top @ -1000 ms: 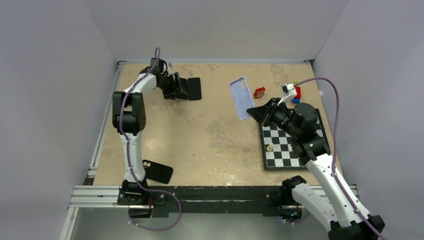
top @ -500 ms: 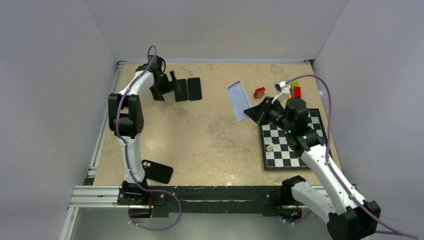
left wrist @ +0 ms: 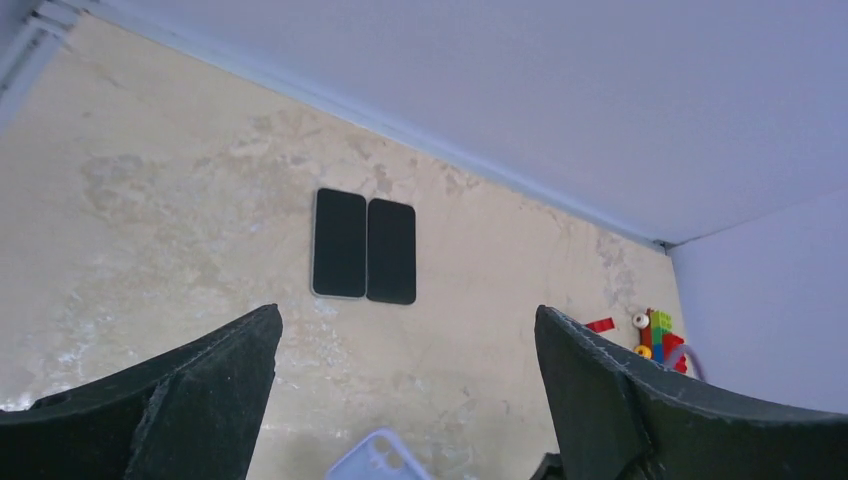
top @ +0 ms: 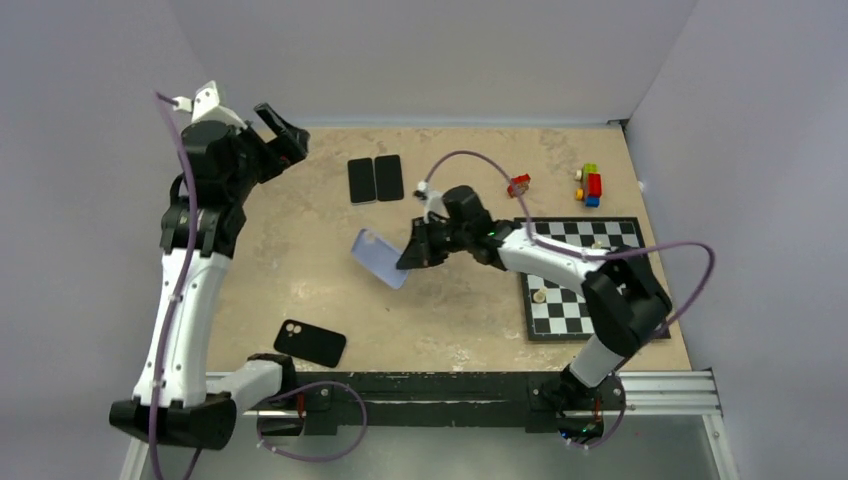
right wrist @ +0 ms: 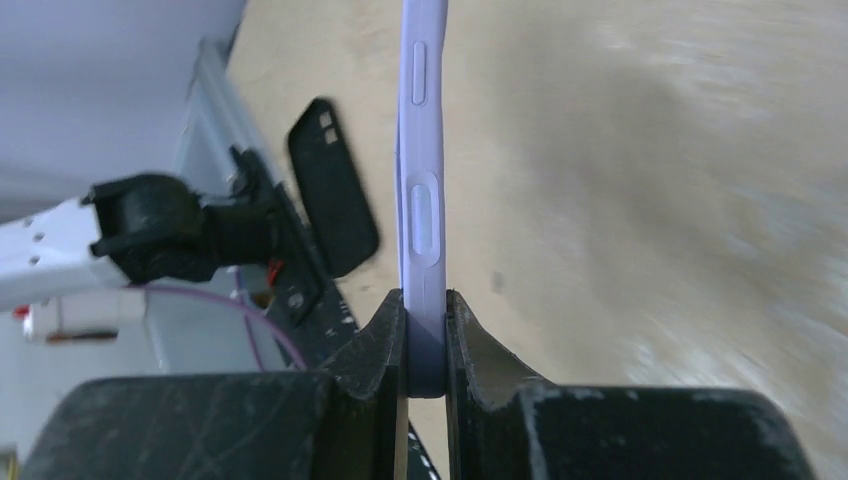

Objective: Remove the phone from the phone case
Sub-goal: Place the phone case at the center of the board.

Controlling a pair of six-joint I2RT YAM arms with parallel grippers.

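The lavender case (top: 380,258) will be released next at the black phone case (top: 310,343), clear of both phones, so I will move my right gripper back and down.
My right gripper (top: 408,256) is shut on the edge of a lavender phone case (top: 380,258) and holds it tilted above the middle of the table. In the right wrist view the case (right wrist: 424,190) stands edge-on between the closed jaws of that gripper (right wrist: 427,345); I cannot tell if a phone is inside. Two black phones (top: 362,180) (top: 388,177) lie side by side at the back, also in the left wrist view (left wrist: 340,243) (left wrist: 391,251). My left gripper (top: 281,133) is open and empty, raised at the far left; the case's camera end (left wrist: 378,462) shows below it.
A black phone case (top: 312,343) lies near the front left, also seen in the right wrist view (right wrist: 333,185). A chessboard (top: 590,285) with a small piece lies at the right. Lego bricks (top: 588,185) and a red toy (top: 518,185) sit at the back right.
My right gripper has carried the lavender case left from the chessboard side to the table's middle. My left arm has drawn back from the two black phones and risen to the far left.
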